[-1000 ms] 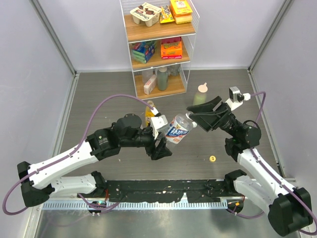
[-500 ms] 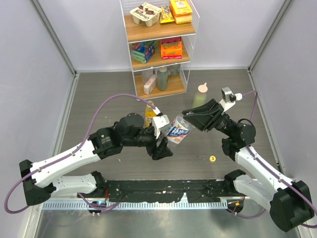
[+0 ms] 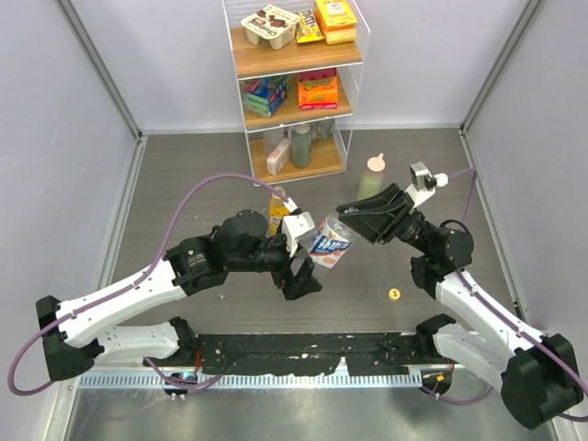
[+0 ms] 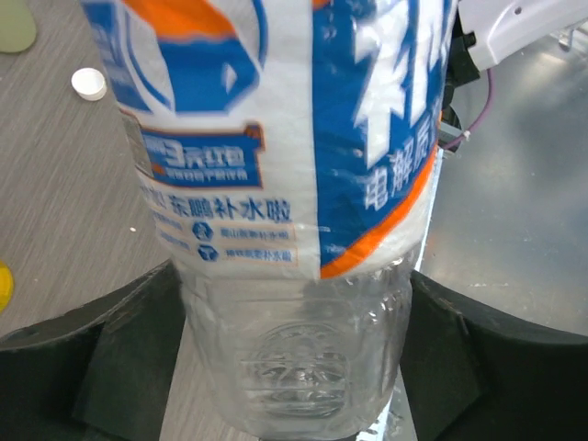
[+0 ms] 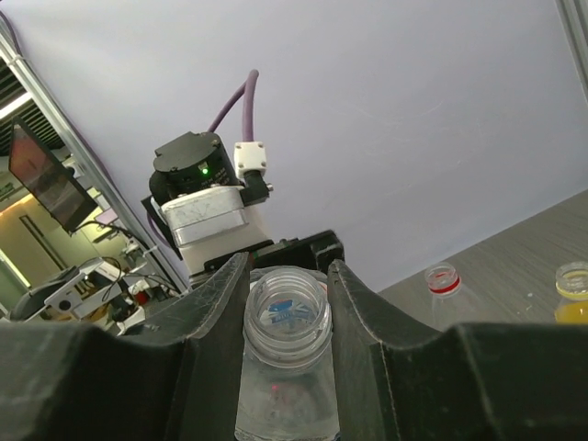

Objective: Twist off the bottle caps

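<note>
The clear bottle's opening is uncapped, so my right gripper should next tilt down until the bottle hangs upright, lower it onto the bare tabletop between both arms and release.
The clear bottle with a blue-white label (image 3: pixel 329 244) hangs tilted above the table between both arms. My left gripper (image 3: pixel 308 264) is shut on its lower body (image 4: pixel 294 184), a finger (image 4: pixel 110 358) pressed to each side. My right gripper (image 3: pixel 348 221) is shut on its neck (image 5: pixel 287 317); the mouth is open, with no cap on it. A white cap (image 4: pixel 89 83) and a yellow cap (image 3: pixel 394 294) lie loose on the table. The yellow-orange juice bottle (image 3: pixel 277 208) stands behind the left arm, its mouth (image 5: pixel 573 279) open. The red-ringed bottle neck (image 5: pixel 443 278) is uncapped.
A pale green bottle with a cream pointed top (image 3: pixel 372 174) stands behind the right gripper. A wire rack (image 3: pixel 294 87) of packaged goods stands at the back wall. Grey walls close in both sides.
My right gripper has swung in from the right onto the bottle's mouth and shut on its neck. The left arm and the bottle have hardly moved.
</note>
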Controlling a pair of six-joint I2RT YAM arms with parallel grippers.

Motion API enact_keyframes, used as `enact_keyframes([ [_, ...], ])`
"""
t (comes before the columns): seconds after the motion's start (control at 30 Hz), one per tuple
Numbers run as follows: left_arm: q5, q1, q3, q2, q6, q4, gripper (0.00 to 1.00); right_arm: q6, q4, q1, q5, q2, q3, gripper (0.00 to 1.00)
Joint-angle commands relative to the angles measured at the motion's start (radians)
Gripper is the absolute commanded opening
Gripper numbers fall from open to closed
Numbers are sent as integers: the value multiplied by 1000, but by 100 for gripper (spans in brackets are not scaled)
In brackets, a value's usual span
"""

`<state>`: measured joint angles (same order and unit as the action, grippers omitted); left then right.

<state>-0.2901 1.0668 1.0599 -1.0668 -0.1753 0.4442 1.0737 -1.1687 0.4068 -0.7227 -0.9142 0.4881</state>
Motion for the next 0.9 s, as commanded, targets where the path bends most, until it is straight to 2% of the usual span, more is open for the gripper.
enact_keyframes([
  [0.0, 65, 4, 51, 10, 26, -39, 99, -4, 4, 17, -18, 3, 21, 2],
  [0.27, 91, 4, 41, 36, 43, -52, 100, -113, 145, 13, -23, 35, 41, 2],
  [0.4, 155, 5, 41, 65, 65, -45, 100, -242, 331, 15, -23, 61, 76, 2],
  [0.6, 440, 5, 75, 120, 97, -15, 100, -564, 754, 13, 133, 130, 139, 2],
  [0.67, 520, 4, 74, 145, 111, -16, 100, -615, 803, 13, 225, 140, 152, 2],
  [0.87, 629, 4, 38, 206, 132, -24, 100, -669, 830, 35, 331, 80, 155, 1],
])
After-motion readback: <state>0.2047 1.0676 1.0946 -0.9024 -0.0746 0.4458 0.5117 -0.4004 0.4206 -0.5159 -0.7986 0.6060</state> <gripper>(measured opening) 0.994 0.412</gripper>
